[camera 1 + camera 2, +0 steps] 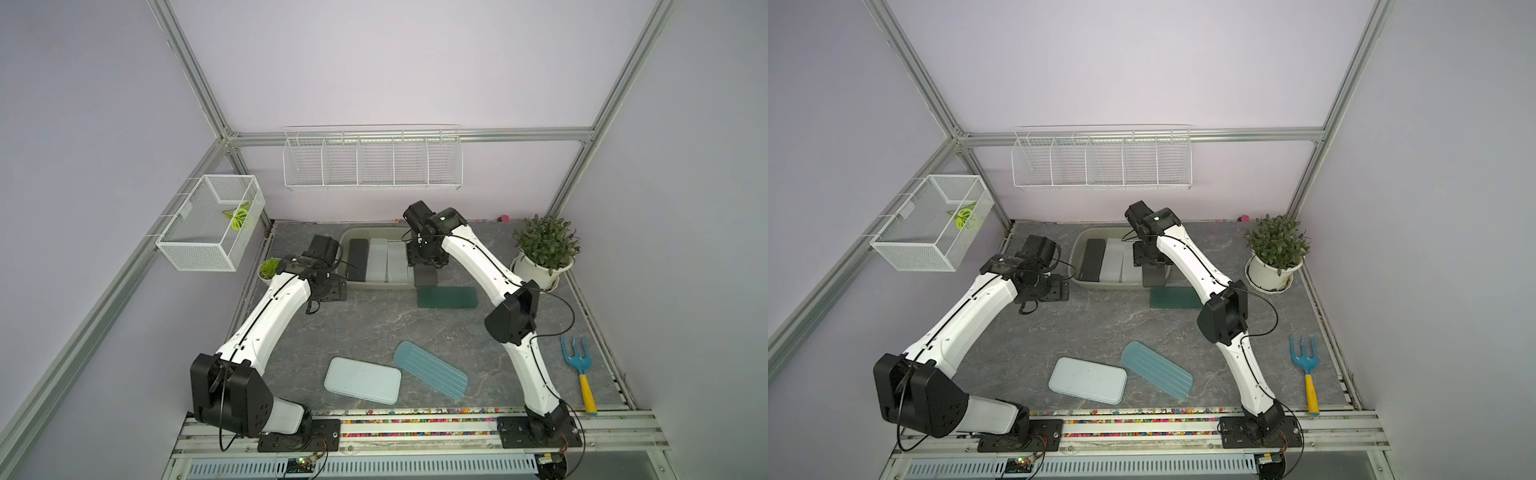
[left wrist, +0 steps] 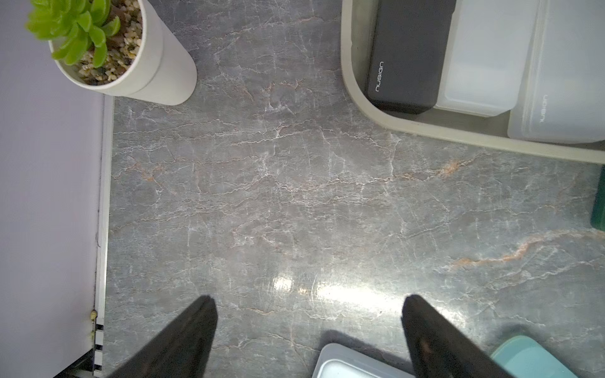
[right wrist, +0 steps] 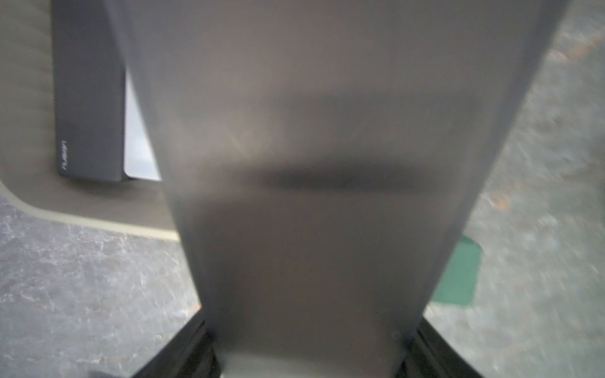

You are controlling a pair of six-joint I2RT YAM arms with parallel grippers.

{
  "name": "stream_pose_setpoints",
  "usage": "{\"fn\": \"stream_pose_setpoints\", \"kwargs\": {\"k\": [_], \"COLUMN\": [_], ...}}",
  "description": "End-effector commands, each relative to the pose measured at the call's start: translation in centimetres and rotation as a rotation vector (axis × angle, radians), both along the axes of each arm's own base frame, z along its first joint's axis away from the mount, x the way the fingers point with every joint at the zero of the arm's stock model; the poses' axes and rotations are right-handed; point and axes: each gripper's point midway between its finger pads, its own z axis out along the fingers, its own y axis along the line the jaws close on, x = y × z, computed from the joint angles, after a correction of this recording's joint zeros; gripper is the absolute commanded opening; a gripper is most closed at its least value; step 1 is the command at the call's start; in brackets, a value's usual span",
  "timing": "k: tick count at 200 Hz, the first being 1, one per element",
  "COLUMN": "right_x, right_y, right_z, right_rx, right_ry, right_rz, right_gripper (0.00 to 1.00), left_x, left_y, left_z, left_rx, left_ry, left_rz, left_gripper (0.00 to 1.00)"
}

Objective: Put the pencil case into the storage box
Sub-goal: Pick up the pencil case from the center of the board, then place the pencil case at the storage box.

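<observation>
The dark grey pencil case [image 1: 426, 277] is lined up lengthwise with the white cases but still sticks out past the box's near rim, so I need to move my right gripper outward and down into the box's free end next and release the case.
My right gripper [image 1: 424, 268] is shut on a dark grey pencil case [image 1: 426, 277], which hangs lengthwise over the right end of the olive-beige storage box [image 1: 374, 286]. That pencil case [image 3: 327, 163] fills the right wrist view, clamped between the black fingers [image 3: 196, 347]. In the box lie a black case [image 1: 358, 259] and two translucent white cases [image 1: 387, 262]. Left of the box, my left gripper [image 2: 309, 297] points down at bare tabletop, open with nothing between its fingers.
On the table lie a dark green case [image 1: 446, 297], a ribbed teal case [image 1: 430, 375] and a pale blue case [image 1: 362, 380]. A potted plant [image 1: 544, 257] and blue garden fork [image 1: 579, 370] stand right, a small succulent [image 1: 269, 269] left. A wire basket [image 1: 210, 226] and wire rack [image 1: 372, 160] hang on the walls.
</observation>
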Motion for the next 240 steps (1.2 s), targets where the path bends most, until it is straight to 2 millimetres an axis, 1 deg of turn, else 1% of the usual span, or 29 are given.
{"fn": "stream_pose_setpoints", "kwargs": {"k": [1,26,49,54,58,88,102,140,166,182,210,225,240], "right_x": [1.1,3.9,5.4,5.6,5.7,6.7,7.1,7.5,7.6,7.3,6.8,6.5,6.6], "right_y": [0.9,2.2,2.6,2.7,2.8,2.8,2.4,0.7,-0.1,-0.6,-1.5,-1.6,-1.7], "right_z": [0.7,0.2,-0.4,-0.8,-0.8,-3.2,-4.3,-7.4,-8.5,-9.2,-10.2,-10.1,-9.5], "right_rx": [0.024,0.053,0.033,0.025,0.024,0.028,0.031,0.016,0.013,0.008,-0.004,-0.005,0.002], "right_ry": [-0.05,-0.166,-0.217,-0.216,-0.218,-0.185,-0.169,-0.1,-0.071,-0.045,0.003,0.012,0.004], "right_rz": [0.05,0.055,0.076,0.08,0.082,0.055,0.029,-0.056,-0.093,-0.115,-0.148,-0.149,-0.154], "right_gripper": [0.5,0.51,0.51,0.52,0.52,0.52,0.51,0.52,0.55,0.58,0.68,0.75,0.84], "left_x": [0.4,0.3,0.4,0.3,0.4,0.3,0.3,0.4,0.4,0.4,0.5,0.6,0.7], "left_y": [0.3,0.3,0.3,0.4,0.4,0.4,0.5,0.5,0.6,0.6,0.6,0.5,0.4], "left_z": [1.6,1.5,1.4,1.5,1.5,1.2,1.1,0.7,0.6,0.5,0.2,0.1,0.1], "left_rx": [-0.014,-0.019,-0.019,-0.019,-0.02,-0.018,-0.017,-0.016,-0.014,-0.012,-0.012,-0.014,-0.015], "left_ry": [-0.053,-0.051,-0.049,-0.05,-0.05,-0.041,-0.04,-0.031,-0.027,-0.023,-0.015,-0.012,-0.01], "left_rz": [0.016,0.018,0.021,0.022,0.022,0.024,0.022,0.023,0.022,0.022,0.02,0.02,0.018], "left_gripper": [0.93,0.93,0.93,0.93,0.93,0.93,0.93,0.93,0.93,0.93,0.93,0.93,0.93]}}
